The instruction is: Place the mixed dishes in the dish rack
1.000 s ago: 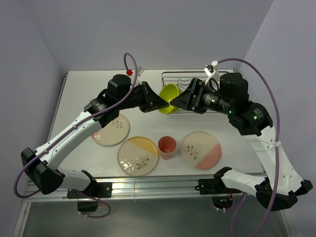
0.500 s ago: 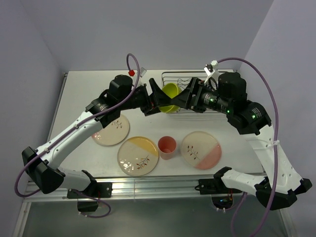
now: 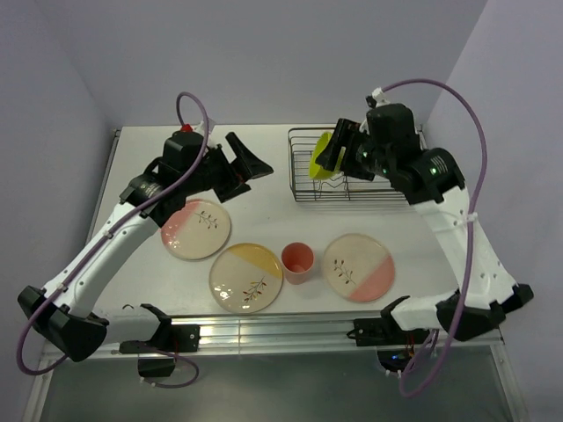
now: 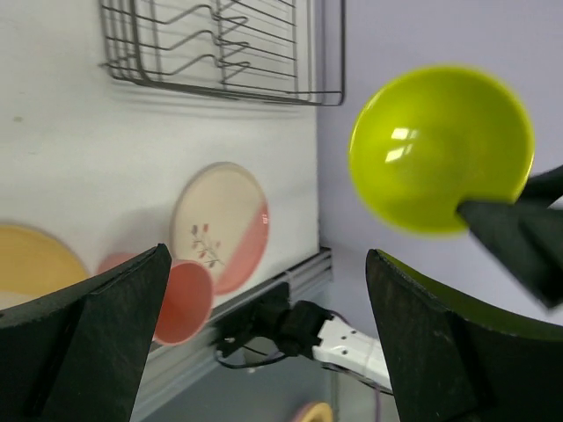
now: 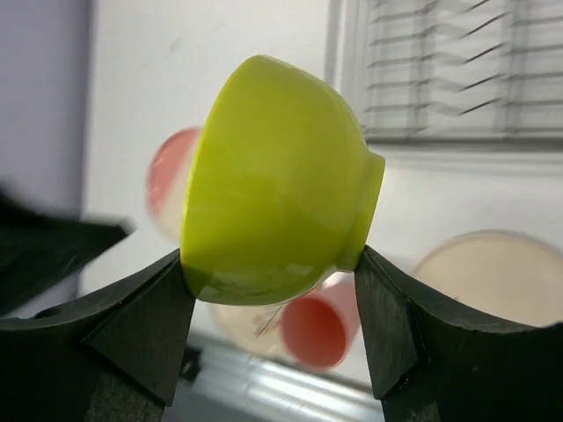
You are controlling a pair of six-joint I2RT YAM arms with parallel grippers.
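Note:
My right gripper turns and carries the bowl (image 3: 323, 156) to the right in the top view and down next. The bowl then goes into the rack's opposite end, free of wavy dividers, for release.
A lime-green bowl (image 3: 323, 156) (image 5: 277, 180) (image 4: 440, 145) hangs tilted on its side over the left end of the black wire dish rack (image 3: 352, 195) (image 4: 229, 48) (image 5: 457, 79). My right gripper (image 3: 329, 158) (image 5: 273, 264) is shut on it, one finger at the rim and one at the foot. To the left of the rack my left gripper (image 3: 251, 163) (image 4: 264, 334) stands wide open and holds nothing. On the table lie three cream plates (image 3: 196, 229) (image 3: 246, 277) (image 3: 358, 267). A pink cup (image 3: 298, 262) (image 4: 180, 299) (image 5: 321, 330) stands upright between the two nearer plates.
The rack holds no dishes; its wavy dividers reach from back to front. The table's metal front rail (image 3: 264, 330) and both arm bases lie close below the plates. Walls close in on the left, back and right.
My left gripper opened, let go of the bowl and drew back to the left. The right gripper carried the bowl back and a little to the right, from the rack's front left corner to above its left end.

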